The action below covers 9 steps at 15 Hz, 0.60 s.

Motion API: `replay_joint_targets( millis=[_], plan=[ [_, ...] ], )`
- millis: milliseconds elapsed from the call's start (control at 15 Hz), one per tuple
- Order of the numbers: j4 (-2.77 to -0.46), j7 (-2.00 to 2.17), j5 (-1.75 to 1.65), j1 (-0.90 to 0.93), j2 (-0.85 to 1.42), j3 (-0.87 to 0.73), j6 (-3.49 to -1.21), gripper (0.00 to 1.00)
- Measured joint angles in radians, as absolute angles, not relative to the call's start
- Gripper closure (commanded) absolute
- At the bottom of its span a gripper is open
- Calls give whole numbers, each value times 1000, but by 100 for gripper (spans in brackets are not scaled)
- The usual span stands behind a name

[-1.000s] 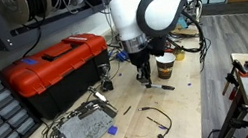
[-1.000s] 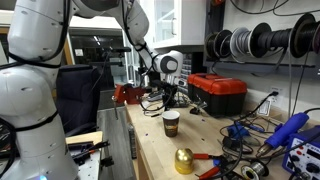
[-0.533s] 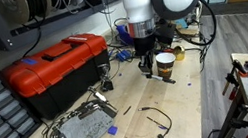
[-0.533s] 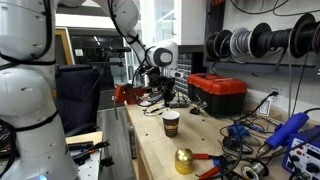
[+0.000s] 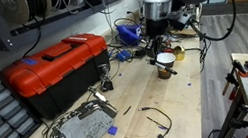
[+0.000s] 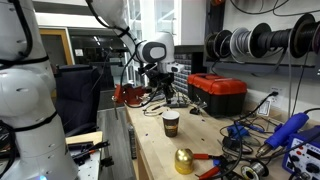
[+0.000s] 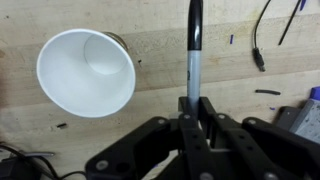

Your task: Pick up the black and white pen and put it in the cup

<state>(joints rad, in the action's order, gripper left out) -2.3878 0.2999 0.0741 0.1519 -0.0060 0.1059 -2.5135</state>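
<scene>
The pen [image 7: 194, 50] is still beside the cup's rim, so my gripper will next rise, tilt, come over the cup's opening [image 7: 86, 73], lower the pen inside and let go.
My gripper [image 7: 193, 108] is shut on the black and white pen [image 7: 194, 50], which sticks straight out from the jaws, grey-white near the fingers and black at the far end. The cup [image 7: 86, 70] stands upright and open-mouthed on the wooden table, to the left of the pen in the wrist view. In an exterior view the gripper [image 5: 158, 49] hangs just above and beside the cup [image 5: 167, 66]. In an exterior view the gripper [image 6: 167, 90] is raised beside the cup [image 6: 172, 122].
A red toolbox [image 5: 53, 71] stands beside the work area and also shows in an exterior view [image 6: 218, 93]. A metal tray [image 5: 81, 129] and thin black wires [image 5: 153, 118] lie on the table. A brass bell [image 6: 184, 159] and tools [image 6: 250, 150] sit near one table edge.
The gripper has risen and moved across with the pen in it, from the table beside the cup to higher up beside the cup.
</scene>
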Motion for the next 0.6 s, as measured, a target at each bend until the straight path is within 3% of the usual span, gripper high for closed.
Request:
replay_joint_targets(
  millis=[600],
  plan=[
    [-2592, 299, 173, 103, -292, 89, -2587, 99]
  ],
)
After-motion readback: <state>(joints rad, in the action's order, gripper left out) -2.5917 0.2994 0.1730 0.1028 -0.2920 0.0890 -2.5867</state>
